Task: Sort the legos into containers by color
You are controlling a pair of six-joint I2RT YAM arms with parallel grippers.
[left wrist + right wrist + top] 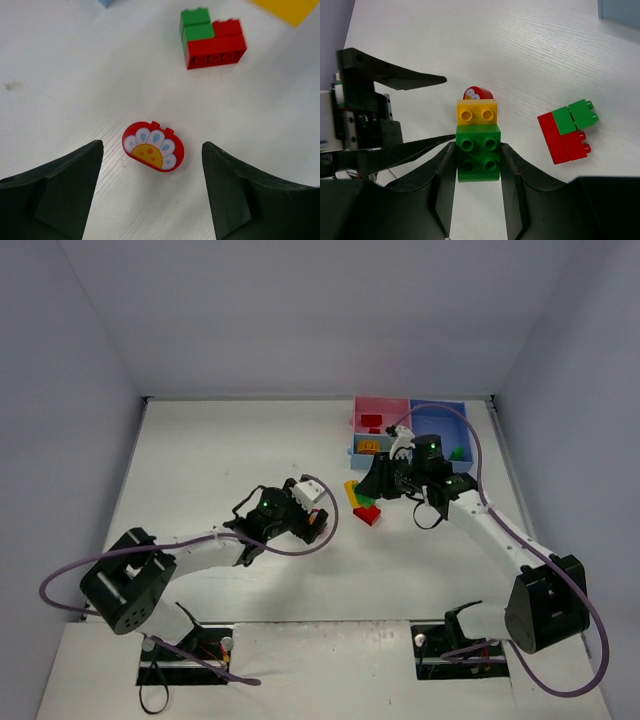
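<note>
The medium blue tray already holds green, so once my left gripper has pulled the yellow brick off, my right gripper should move outward and to the right in the top view and let go of its green brick over it.
My right gripper is shut on a green brick with a yellow brick stuck to its far end. In the top view this clump sits just left of the right gripper. A red-and-green clump lies on the table beside it and also shows in the left wrist view. My left gripper is open, its fingers on either side of a flat red piece with a flower print, apart from it. The left gripper hides that piece in the top view.
The three joined trays stand at the back right: pink with a red brick, light blue with a yellow-orange brick, medium blue with a green brick. The two grippers are close together.
</note>
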